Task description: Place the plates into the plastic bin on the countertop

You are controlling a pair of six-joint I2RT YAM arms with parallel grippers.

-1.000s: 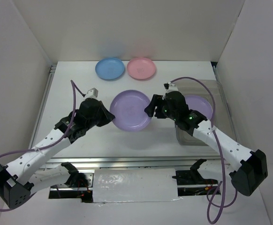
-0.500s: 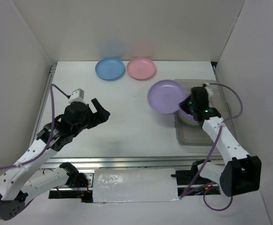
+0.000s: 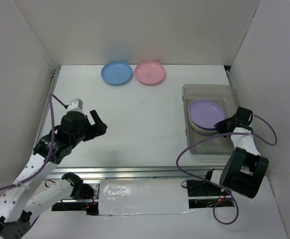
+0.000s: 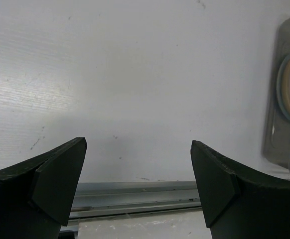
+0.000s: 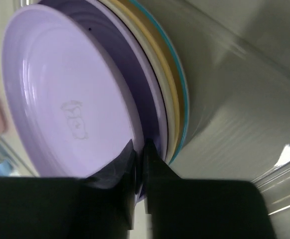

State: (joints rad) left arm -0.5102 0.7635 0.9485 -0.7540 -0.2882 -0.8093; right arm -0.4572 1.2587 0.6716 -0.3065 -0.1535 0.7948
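Note:
Next, my left gripper moves outward and comes down onto the blue plate's rim (image 3: 104, 78), opposite the pink plate (image 3: 150, 72), since that rim lies outward of and below it.
A purple plate (image 3: 206, 113) lies on top of a stack of plates inside the plastic bin (image 3: 207, 88) at the right of the countertop (image 3: 140, 124). My right gripper (image 3: 223, 124) reaches in over the bin's right wall. In the right wrist view its fingertips (image 5: 144, 149) are pinched on the rim of the purple plate (image 5: 70, 94), with cream, yellow and blue-edged rims stacked under it. A blue plate (image 3: 117, 72) and a pink plate (image 3: 150, 72) lie side by side at the back. My left gripper (image 3: 99, 124) hovers open and empty at the left (image 4: 138, 174).
White walls close in the left, back and right sides. A metal rail (image 3: 135, 172) runs along the front edge, also in the left wrist view (image 4: 135, 191). The bin (image 4: 279, 144) and its stack show at that view's right edge.
The purple plate went from the left gripper to the right one, which carried it right and down onto the stack in the bin. The left gripper opened and drew back to the left.

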